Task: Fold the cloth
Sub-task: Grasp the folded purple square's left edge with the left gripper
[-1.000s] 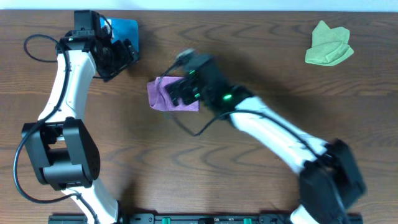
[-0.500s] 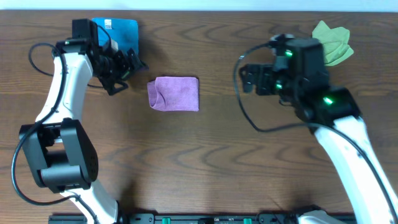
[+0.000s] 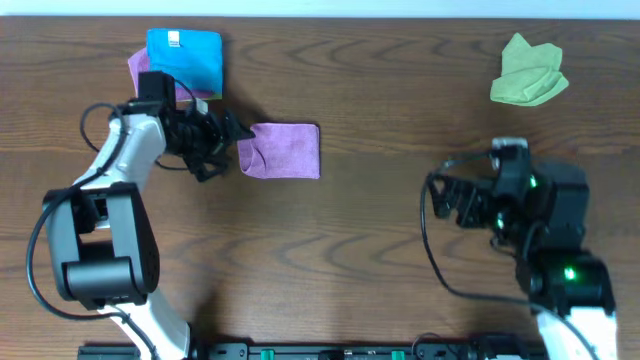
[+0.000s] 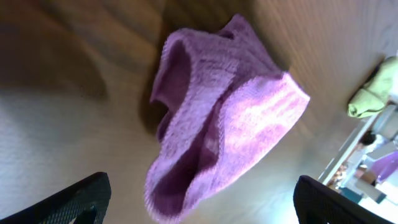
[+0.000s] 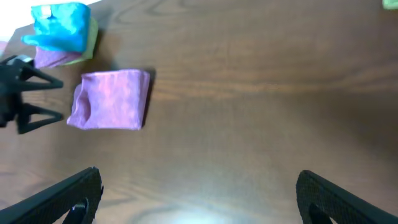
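Note:
The cloth's rumpled edge stands raised to the right of my left gripper in the overhead view, so next I lower its open fingers that way around the fold.
The cloth lies folded into a small lilac rectangle on the wooden table, left of centre. My left gripper is open and points at the cloth's left edge, close to it. In the left wrist view the cloth fills the middle with its rumpled folded edge towards me, and the left gripper holds nothing. My right gripper is open over bare table at the right, far from the cloth. The right wrist view shows the cloth at the far left, with the right gripper holding nothing.
A bright blue cloth lies at the back left on top of other folded cloths, just behind my left arm. A crumpled lime-green cloth sits at the back right. The table's far edge runs close behind both.
My right arm left the cloth, swung right and drew back to the near right. My left gripper moved from beside the blue cloth down to the lilac cloth's left edge.

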Motion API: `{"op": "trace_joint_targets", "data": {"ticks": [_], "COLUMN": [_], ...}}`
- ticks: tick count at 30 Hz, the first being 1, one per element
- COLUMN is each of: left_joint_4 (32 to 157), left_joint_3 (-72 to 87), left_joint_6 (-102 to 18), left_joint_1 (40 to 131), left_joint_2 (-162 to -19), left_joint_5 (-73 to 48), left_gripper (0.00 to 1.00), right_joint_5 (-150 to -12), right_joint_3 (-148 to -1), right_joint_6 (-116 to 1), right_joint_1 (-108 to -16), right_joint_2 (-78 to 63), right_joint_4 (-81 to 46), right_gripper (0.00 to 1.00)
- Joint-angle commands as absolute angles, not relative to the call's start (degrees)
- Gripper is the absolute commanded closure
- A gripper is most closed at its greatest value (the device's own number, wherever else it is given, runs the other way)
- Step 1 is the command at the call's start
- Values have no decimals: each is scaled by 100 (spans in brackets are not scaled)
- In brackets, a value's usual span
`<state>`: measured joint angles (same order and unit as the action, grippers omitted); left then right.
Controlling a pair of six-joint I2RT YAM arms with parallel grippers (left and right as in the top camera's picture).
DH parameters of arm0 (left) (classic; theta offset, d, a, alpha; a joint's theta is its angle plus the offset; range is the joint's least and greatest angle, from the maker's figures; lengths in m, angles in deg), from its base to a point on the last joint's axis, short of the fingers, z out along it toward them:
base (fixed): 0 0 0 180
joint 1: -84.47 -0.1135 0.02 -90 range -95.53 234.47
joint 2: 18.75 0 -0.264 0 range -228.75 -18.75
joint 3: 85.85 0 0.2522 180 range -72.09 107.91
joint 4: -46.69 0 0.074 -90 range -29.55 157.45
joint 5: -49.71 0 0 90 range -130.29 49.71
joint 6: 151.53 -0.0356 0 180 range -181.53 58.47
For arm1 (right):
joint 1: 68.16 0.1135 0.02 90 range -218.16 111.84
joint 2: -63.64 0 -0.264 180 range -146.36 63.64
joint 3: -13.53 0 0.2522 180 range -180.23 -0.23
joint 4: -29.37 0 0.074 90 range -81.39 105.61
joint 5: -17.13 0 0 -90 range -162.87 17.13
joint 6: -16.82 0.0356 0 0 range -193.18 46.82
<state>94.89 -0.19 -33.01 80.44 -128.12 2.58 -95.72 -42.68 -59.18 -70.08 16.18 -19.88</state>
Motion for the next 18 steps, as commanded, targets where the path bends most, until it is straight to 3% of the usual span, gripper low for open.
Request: {"op": "trace_joint_targets", "data": {"ticks": [1,8,18], "left_joint_4": [9106,8307,8088], "left_joint_3": [-345,-703,-712], "left_joint_6": [-2836,-2267,-2053], "left_joint_1": [8219,8588,8761], "left_joint_2": [-12737,-12737,-12739], "left_joint_5": [474,391,-114], "left_gripper": [5,5,5], "right_joint_5": [-10278,-10746,-10783], "right_joint_3": [-3877,-3241,-3180], "right_joint_6": [-5997,-5997,-5994], "right_joint_1": [-7318,-7674,-7687], "right_joint_2": [2103,2597,2592], "right_joint_4": [-1953,-1994,-1992], "right_gripper": [1,1,1]}}
